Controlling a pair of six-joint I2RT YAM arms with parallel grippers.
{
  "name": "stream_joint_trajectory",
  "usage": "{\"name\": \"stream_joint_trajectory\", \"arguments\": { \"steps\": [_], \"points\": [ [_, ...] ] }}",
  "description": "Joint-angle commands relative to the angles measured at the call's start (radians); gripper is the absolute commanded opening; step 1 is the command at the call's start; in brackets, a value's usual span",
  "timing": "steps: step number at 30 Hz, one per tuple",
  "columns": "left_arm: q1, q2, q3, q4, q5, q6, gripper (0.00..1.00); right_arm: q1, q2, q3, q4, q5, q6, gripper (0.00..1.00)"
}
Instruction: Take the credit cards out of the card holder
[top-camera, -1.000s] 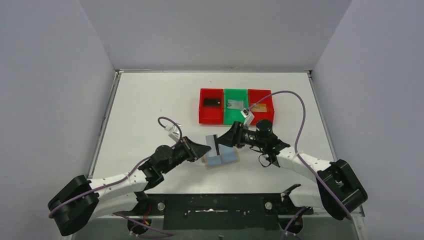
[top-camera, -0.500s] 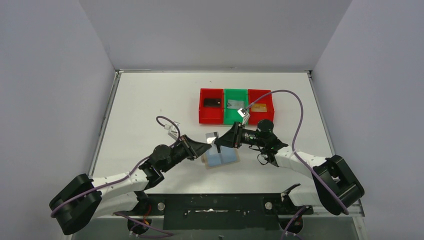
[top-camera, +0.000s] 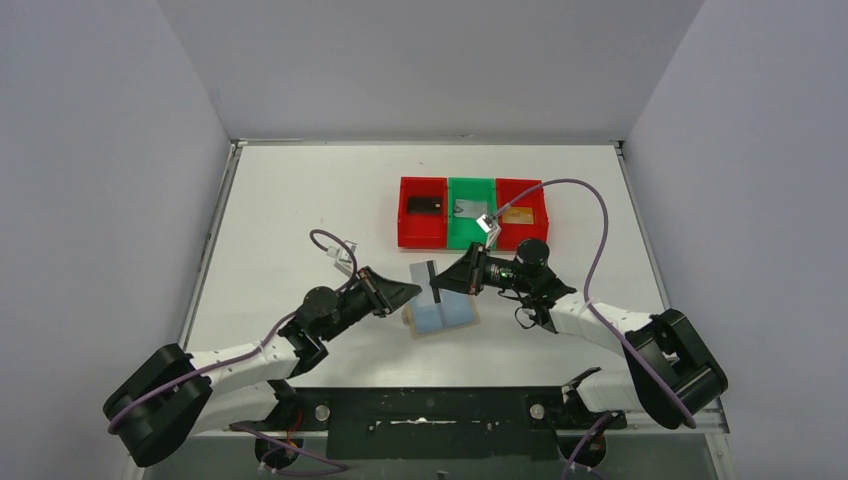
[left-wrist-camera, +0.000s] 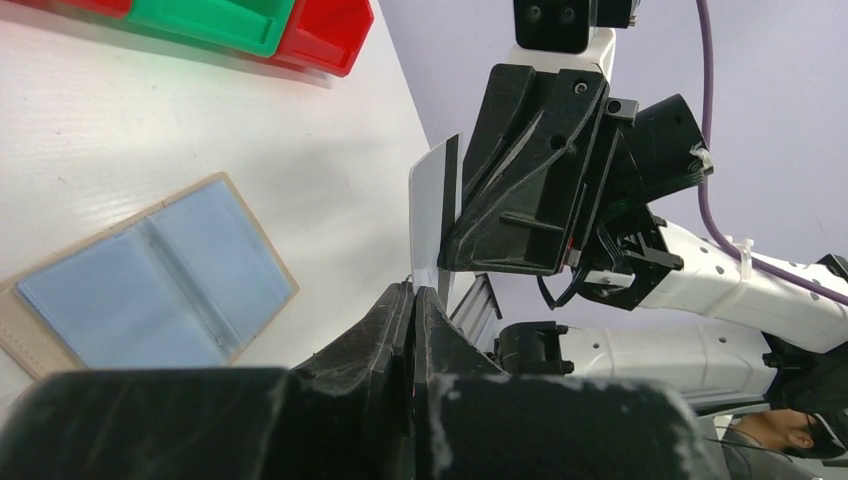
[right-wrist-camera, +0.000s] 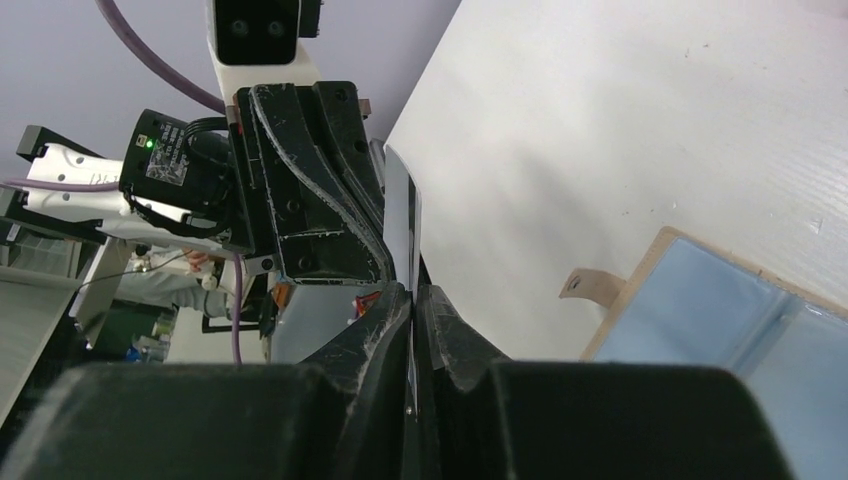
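The robot's right gripper should next carry the pale grey credit card outward, lower it into the green bin (top-camera: 471, 213) and let go of it, because a silver card already lies there.
The card holder (top-camera: 441, 314) lies open on the table, pale blue lining up, tan tab (right-wrist-camera: 595, 285) at its edge; it also shows in the left wrist view (left-wrist-camera: 150, 275). A pale grey credit card (top-camera: 427, 274) stands on edge in the air above it. My left gripper (top-camera: 413, 291) is shut on the card's lower corner (left-wrist-camera: 435, 220). From the opposite side my right gripper (top-camera: 441, 283) is shut on the same card (right-wrist-camera: 402, 215). Both sets of fingers meet at the card.
Three bins stand in a row behind: a red bin (top-camera: 423, 228) with a black card (top-camera: 424, 204), a green bin (top-camera: 472, 232) with a silver card (top-camera: 466, 208), and a red bin (top-camera: 535, 203) with a gold card (top-camera: 518, 214). Cables loop over both arms.
My right gripper has moved in on the card and shut on it; a second ago its jaws stood open. The left gripper has kept its hold, shifting slightly.
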Motion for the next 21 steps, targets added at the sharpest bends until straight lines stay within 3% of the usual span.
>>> {"name": "stream_joint_trajectory", "arguments": {
  "steps": [1,7,11,14,21],
  "points": [
    [0.009,0.021,-0.003,0.109,0.036,-0.012,0.0,0.01,-0.029,-0.007,0.095,-0.042,0.006,0.04],
    [0.016,0.028,-0.018,0.13,0.036,-0.023,0.01,0.009,-0.034,-0.009,0.101,-0.046,0.001,0.0],
    [0.025,0.004,-0.039,0.119,0.017,-0.036,0.38,0.006,-0.059,-0.009,0.061,-0.023,-0.024,0.0],
    [0.032,-0.043,-0.039,0.022,-0.008,-0.029,0.53,0.001,-0.096,0.007,-0.061,0.035,-0.093,0.0],
    [0.039,-0.204,0.063,-0.404,-0.104,0.064,0.64,-0.004,-0.193,0.117,-0.507,0.369,-0.362,0.0]
  ]
}}
